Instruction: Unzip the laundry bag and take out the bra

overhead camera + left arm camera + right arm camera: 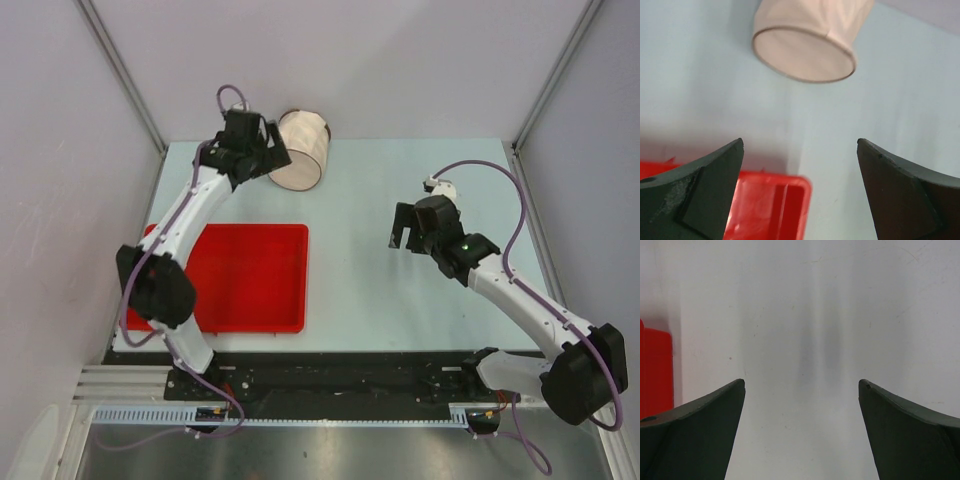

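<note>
The left gripper next goes toward the right in the top view first, to get down onto the bag's brown rim, because its open fingers still hover beside the bag.
The laundry bag (303, 150), a cream-white mesh drum with a brownish rim, lies on its side at the far edge of the table, one round face toward the arms. It also shows at the top of the left wrist view (805, 50). My left gripper (262, 158) hovers just left of it, open and empty (800, 142), not touching it. My right gripper (410, 232) is open and empty over bare table at the right (801, 382), well away from the bag. The bra is not in view.
A flat red tray (303, 280) sits at the near left of the table; its corner shows under the left fingers (775, 200) and at the left edge of the right wrist view (655, 370). Grey walls enclose the table.
</note>
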`<state>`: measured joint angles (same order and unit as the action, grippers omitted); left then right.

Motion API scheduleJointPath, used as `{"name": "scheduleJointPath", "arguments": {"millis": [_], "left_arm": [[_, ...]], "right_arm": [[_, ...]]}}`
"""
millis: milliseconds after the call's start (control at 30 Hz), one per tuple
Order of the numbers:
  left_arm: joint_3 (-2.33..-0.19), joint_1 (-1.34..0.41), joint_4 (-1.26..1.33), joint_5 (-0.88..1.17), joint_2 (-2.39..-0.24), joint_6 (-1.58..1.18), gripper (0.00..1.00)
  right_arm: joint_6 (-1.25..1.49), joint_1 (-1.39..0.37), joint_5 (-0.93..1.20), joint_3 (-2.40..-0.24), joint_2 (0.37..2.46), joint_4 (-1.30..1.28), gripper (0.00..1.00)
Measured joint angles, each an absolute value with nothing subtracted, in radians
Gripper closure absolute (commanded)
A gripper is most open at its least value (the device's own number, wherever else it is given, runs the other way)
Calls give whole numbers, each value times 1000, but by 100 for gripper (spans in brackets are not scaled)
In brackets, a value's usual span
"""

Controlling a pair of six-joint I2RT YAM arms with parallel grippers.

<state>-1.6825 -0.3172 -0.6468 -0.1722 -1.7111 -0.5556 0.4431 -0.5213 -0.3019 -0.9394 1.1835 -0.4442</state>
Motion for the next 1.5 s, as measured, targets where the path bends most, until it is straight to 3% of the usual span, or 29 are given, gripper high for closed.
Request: {"name": "scheduleJointPath", "arguments": {"millis": [333, 633, 667, 767, 800, 833, 867, 933, 1100, 1267, 1500], "left_arm": [[-2124, -347, -697, -207, -2131, -791, 0], [-2243, -373, -710, -335, -2289, -998, 1], [-2249, -378, -713, -347, -2301, -1016, 4], [-2254, -387, -714, -376, -2327, -1050, 32], [-2255, -388, -713, -382, -2336, -1056, 52], [-2256, -389, -708, -387, -2350, -1045, 63], [-2256, -390, -705, -388, -2355, -1051, 87], [-2279, -390, -688, -384, -2370, -1039, 100], [-2242, -390, -661, -351, -2332, -931, 100], [-2042, -387, -578, -146, -2190, -728, 99], [-1912, -393, -569, 305, -1997, -535, 100]], "right_arm": [[457, -538, -265, -939, 1217, -420, 0], [461, -548, -252, -939, 1251, -417, 0], [461, -548, -252, -939, 1253, -418, 0], [459, -548, -252, -939, 1254, -418, 0], [459, -548, -252, -939, 1254, -419, 0], [458, -548, -253, -939, 1254, -421, 0], [458, -548, -253, -939, 1254, -425, 0], [455, -548, -255, -939, 1254, -432, 0], [456, -548, -271, -939, 1254, -445, 0], [451, -524, -278, -938, 1227, -446, 0], [440, -178, -53, -923, 1037, -392, 0]]}}
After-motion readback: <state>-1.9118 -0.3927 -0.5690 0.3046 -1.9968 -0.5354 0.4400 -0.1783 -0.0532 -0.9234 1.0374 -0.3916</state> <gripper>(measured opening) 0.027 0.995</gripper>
